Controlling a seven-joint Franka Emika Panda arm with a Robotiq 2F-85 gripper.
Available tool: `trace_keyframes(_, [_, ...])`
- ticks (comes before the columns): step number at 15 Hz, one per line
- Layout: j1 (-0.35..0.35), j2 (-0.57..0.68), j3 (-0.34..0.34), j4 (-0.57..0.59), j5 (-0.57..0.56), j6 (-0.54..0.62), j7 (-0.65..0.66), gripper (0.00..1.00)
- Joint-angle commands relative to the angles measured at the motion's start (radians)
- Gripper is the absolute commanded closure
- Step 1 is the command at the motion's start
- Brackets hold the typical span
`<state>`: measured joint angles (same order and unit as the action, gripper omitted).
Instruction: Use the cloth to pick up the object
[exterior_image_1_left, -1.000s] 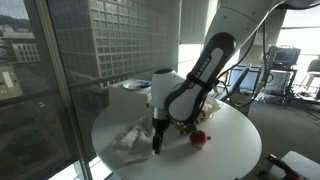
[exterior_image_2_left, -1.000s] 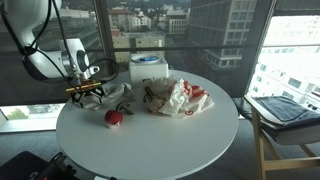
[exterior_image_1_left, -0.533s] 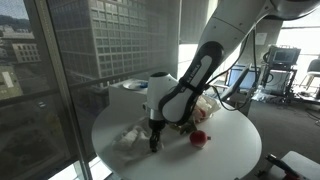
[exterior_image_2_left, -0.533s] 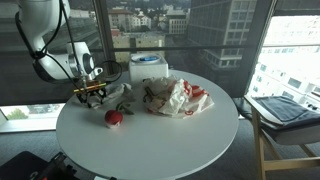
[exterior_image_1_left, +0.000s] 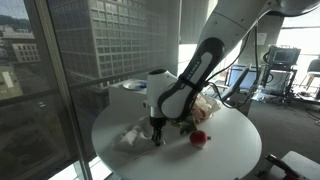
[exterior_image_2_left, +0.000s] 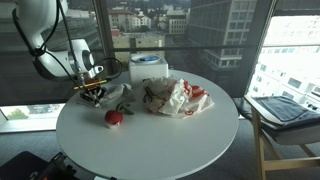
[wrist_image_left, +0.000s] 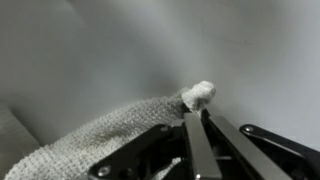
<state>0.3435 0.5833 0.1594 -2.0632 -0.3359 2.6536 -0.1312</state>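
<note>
The red object (exterior_image_1_left: 198, 138) sits bare, apart from the cloth, so my gripper will lift the cloth's corner, carry it over the object and lower it beyond to release.
A grey knitted cloth (wrist_image_left: 95, 140) lies on the round white table (exterior_image_2_left: 150, 145); in the wrist view one corner of it pokes out between the fingers of my gripper (wrist_image_left: 197, 113), which is shut on the cloth. In both exterior views the gripper (exterior_image_1_left: 156, 140) (exterior_image_2_left: 93, 97) is down at the table surface, at the edge of the pale cloth (exterior_image_1_left: 128, 138) (exterior_image_2_left: 117, 92). The object, small, red and round (exterior_image_1_left: 200, 139) (exterior_image_2_left: 114, 117), sits on the table a short way from the gripper, apart from the cloth.
A crumpled white and red bag (exterior_image_2_left: 176, 97) (exterior_image_1_left: 205, 107) lies near the table's middle. A white container (exterior_image_2_left: 147, 68) (exterior_image_1_left: 133, 87) stands at the window-side edge. A large window is close behind the table. A chair with a dark grey cloth or cushion (exterior_image_2_left: 283, 110) stands beside it.
The jaws have gone from open to shut, pinching a corner of the cloth. The gripper has moved slightly closer to the table over the cloth's edge.
</note>
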Motion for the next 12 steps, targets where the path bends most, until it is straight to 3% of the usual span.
trace_keyframes(1, [0.074,-0.103,-0.083,-0.036,-0.074,-0.091,0.116,0.97])
trace_keyframes(5, [0.119,-0.22,-0.146,-0.045,-0.206,-0.239,0.289,0.97])
trace_keyframes(12, [0.036,-0.455,-0.107,-0.071,-0.259,-0.572,0.539,0.97])
